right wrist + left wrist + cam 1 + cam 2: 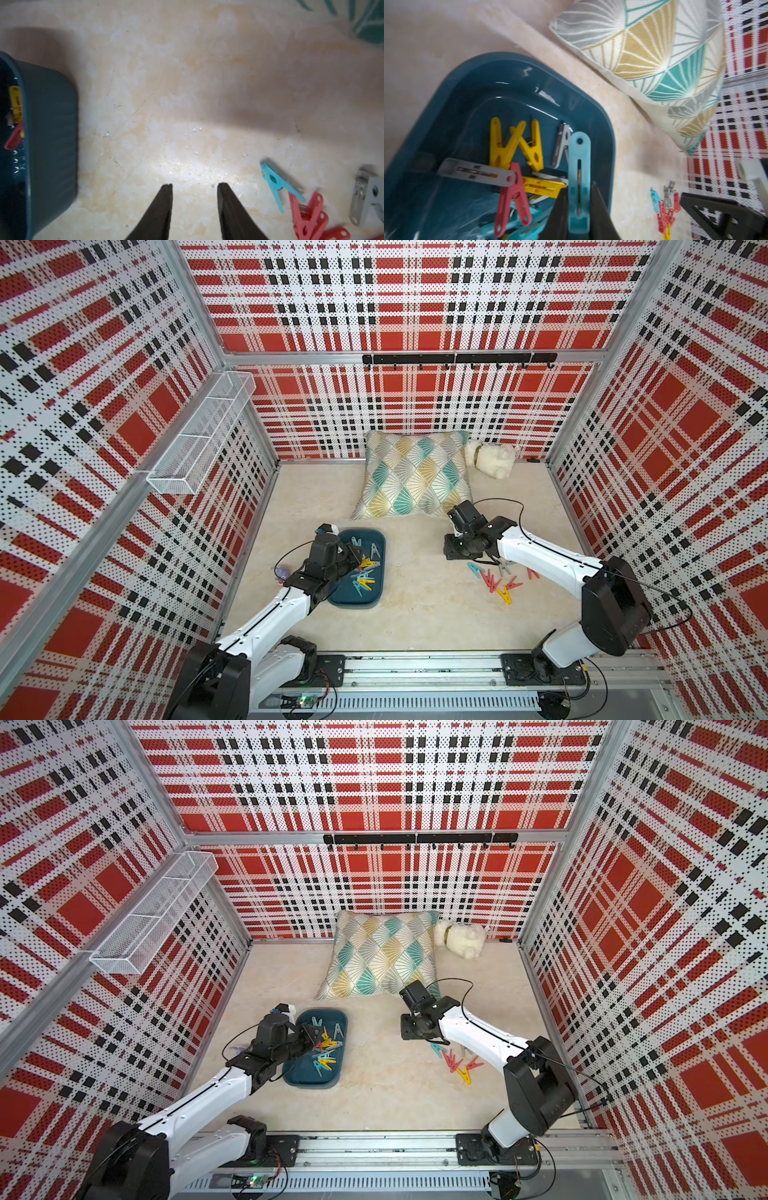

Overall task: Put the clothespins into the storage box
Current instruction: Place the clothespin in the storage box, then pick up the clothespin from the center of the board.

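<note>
My left gripper lowers slightly toward the yellow and red clothespins in the storage box next and releases the light teal-blue clothespin, since those clothespins lie below it.
The dark teal storage box (345,598) (303,1078) sits on the floor at the left, with several clothespins (365,576) piled in it, yellow ones (512,145) among them. My left gripper (579,187) (357,556) hovers over the box, shut on a light teal-blue clothespin (579,158) that points away from the jaws. More clothespins (494,583) (455,1063) lie loose on the floor at the right: teal (274,185), red (309,216) and grey (367,197). My right gripper (195,185) (486,561) is open and empty above bare floor, just left of that heap.
A patterned pillow (415,475) and a white plush toy (492,458) lie against the back wall. A white wire basket (199,435) hangs on the left wall and a black hook rail (457,358) on the back wall. The box's outer wall (49,124) shows in the right wrist view.
</note>
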{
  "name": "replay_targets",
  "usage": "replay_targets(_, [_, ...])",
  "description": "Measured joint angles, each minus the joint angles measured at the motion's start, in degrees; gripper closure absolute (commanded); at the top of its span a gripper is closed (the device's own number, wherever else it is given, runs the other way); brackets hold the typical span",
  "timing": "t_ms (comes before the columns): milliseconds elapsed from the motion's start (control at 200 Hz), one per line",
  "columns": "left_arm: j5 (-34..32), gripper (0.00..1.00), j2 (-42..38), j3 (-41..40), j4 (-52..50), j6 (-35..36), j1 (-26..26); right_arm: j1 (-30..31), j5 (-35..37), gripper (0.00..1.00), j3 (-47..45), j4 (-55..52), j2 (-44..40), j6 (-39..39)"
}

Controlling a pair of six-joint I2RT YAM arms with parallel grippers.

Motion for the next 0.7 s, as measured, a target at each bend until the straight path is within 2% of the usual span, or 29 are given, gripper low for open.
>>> replay_targets(190, [-2.58, 0.90, 3.17, 0.07, -2.84, 2.38, 0.00, -0.33, 3.34, 0.59, -5.22, -1.77, -3.72, 0.00])
replay_targets(215, [-2.84, 0.84, 3.52, 0.11, -3.10, 2.67, 0.00, -0.42, 3.72, 0.59, -5.90, -1.95, -4.31, 0.00])
replay_targets(311, [-3.78, 0.49, 4.70, 0.57, -3.87, 3.69, -0.02, -0.92, 5.01, 0.59, -7.69, -2.32, -5.81, 0.09])
replay_targets(371, [-4.28, 0.39, 5.05, 1.22, -4.42, 4.20, -0.13, -1.33, 5.84, 0.60, -8.24, -2.67, -6.05, 0.09])
replay_targets(696, [-5.90, 0.41, 4.76, 3.19, -5.40, 4.31, -2.60, -3.45, 6.93, 0.67, -8.92, -2.43, -3.78, -0.90])
